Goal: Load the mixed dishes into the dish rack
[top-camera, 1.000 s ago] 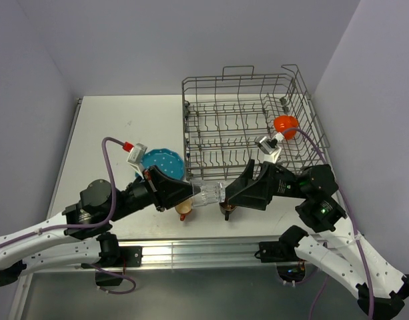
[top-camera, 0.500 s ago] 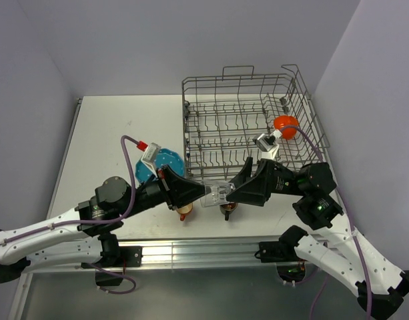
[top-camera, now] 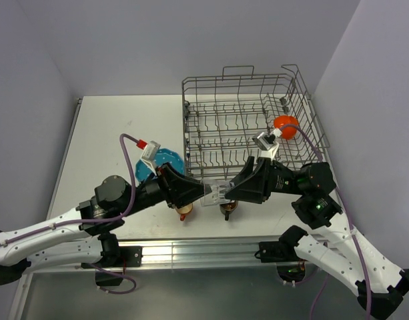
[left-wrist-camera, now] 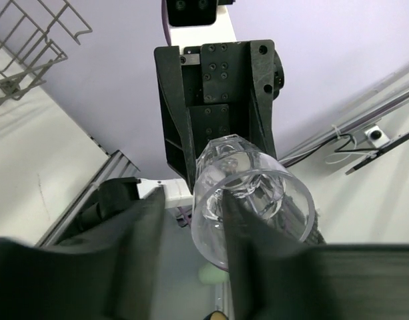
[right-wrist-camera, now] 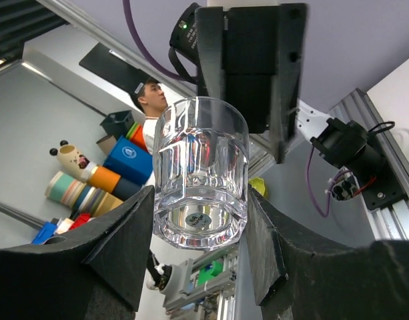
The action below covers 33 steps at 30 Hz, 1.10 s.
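Observation:
The empty rack wires before the orange-red bowl are outward of my right gripper. My right gripper should swing outward, turn its fingers down and let go of the glass (top-camera: 216,192) on those wires.
The small clear glass (top-camera: 216,192) hangs on its side in mid-air between both grippers, above the table's front edge. My right gripper (top-camera: 225,193) is shut on its thick base; in the right wrist view the glass (right-wrist-camera: 201,160) sits pinched between both fingers of that gripper (right-wrist-camera: 201,200). My left gripper (top-camera: 205,192) is at its mouth. In the left wrist view one finger (left-wrist-camera: 247,233) reaches inside the glass (left-wrist-camera: 257,180) and the other finger stands off its wall, so that gripper (left-wrist-camera: 193,200) is open. The grey dish rack (top-camera: 304,87) holds the orange-red bowl (top-camera: 285,126).
The teal dotted plate (top-camera: 165,160) lies left of the rack, partly under the left arm. The small orange cup (top-camera: 184,212) and the dark brown mug (top-camera: 227,211) stand below the grippers near the table's front edge. The rack's corner (left-wrist-camera: 31,60) shows in the left wrist view.
The left arm carried the glass to the right into the right gripper's fingers. In the last half second both arms have barely moved.

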Motion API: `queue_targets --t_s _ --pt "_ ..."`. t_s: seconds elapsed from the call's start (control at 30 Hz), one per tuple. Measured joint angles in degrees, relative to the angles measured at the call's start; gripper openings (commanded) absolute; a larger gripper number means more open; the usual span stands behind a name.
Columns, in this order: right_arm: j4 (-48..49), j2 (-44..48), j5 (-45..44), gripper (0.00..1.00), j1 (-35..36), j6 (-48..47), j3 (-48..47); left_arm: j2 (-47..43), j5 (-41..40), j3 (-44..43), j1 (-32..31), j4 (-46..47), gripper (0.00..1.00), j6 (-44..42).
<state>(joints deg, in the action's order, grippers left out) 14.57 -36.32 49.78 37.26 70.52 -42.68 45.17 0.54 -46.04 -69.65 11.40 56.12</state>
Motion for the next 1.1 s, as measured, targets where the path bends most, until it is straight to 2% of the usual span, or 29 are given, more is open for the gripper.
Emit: queue_targets --t_s 0.03,0.07,0.23,0.33,0.47,0.6,0.7,0.83,0.93,1.1 --pt "0.0 -0.1 0.0 0.0 0.0 0.0 0.0 0.0 0.2 0.2 0.2 0.1 0.85 0.6" --pt "0.0 -0.2 0.0 0.0 0.0 -0.1 0.0 0.0 0.2 0.3 0.3 0.2 0.99 0.4" --pt "-1.7 -0.3 -0.8 0.0 0.0 -2.1 -0.3 -1.1 -0.1 1.8 0.6 -1.3 0.99 1.0" --pt "-7.5 -0.7 -2.3 0.0 0.0 -5.9 -2.4 -3.7 -2.3 1.8 0.6 -5.4 0.99 1.0" --pt "-18.1 -2.4 -6.4 0.0 -1.2 -12.5 -7.6 -10.0 -8.8 1.9 0.6 -13.3 0.99 1.6" --pt "-30.4 -4.8 -12.7 0.0 -3.9 -19.5 -13.0 -16.7 -18.9 1.2 0.6 -23.6 0.99 3.4" --pt "-41.8 -8.5 -21.4 0.0 -5.7 -25.1 -19.5 -17.2 -26.1 -1.4 0.7 -32.5 0.99 5.1" --pt "-56.8 -16.2 -40.5 0.0 -6.7 -31.5 -31.9 -13.2 -30.7 -4.1 0.7 -39.2 0.99 5.2" --pt "-65.0 -22.8 -54.3 0.0 -8.3 -35.3 -39.3 -7.4 -31.3 -5.1 0.8 -40.3 0.99 4.7" --pt "-74.7 -31.8 -66.0 0.0 -13.4 -39.5 -46.0 5.1 -29.9 -6.1 0.8 -40.0 0.98 2.3"
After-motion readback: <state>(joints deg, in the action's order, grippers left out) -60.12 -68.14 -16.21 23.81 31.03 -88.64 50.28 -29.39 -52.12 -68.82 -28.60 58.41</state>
